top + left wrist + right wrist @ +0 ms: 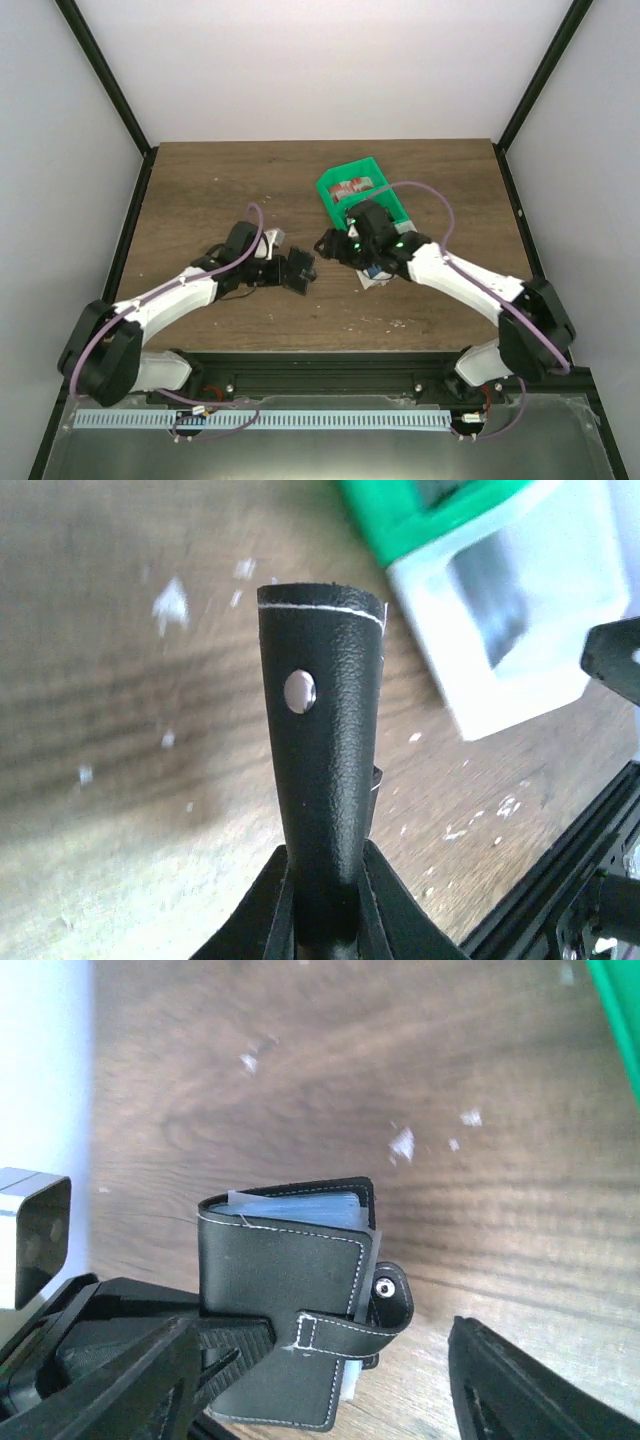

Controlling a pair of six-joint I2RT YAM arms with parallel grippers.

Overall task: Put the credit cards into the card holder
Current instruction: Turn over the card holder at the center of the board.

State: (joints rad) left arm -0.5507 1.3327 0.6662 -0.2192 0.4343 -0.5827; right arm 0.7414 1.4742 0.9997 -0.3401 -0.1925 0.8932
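Observation:
My left gripper swings down to the bare tabletop below, to its right in the top view, next. It tilts the upright card holder flat to release it.
The black card holder [285, 1310] is upright, pinched by my left gripper [325, 855], which is shut on its lower part. The left gripper's ribbed finger [228, 1343] shows in the right wrist view. The holder's snap strap [385, 1305] hangs unfastened, curled round the open edge. Pale blue layers [300, 1210] show inside the holder's top; I cannot tell cards from lining. My right gripper [315, 1345] is open, its jaws wide on either side of the holder, not touching it. In the top view the left gripper [298, 270] and right gripper [332, 245] meet at mid-table.
A green bin [372, 172] with a red and white item stands behind the right gripper. A white bin [520, 680] sits by it, under the right wrist, where a small blue patch [371, 269] shows. The table's black front rail [560, 900] is near.

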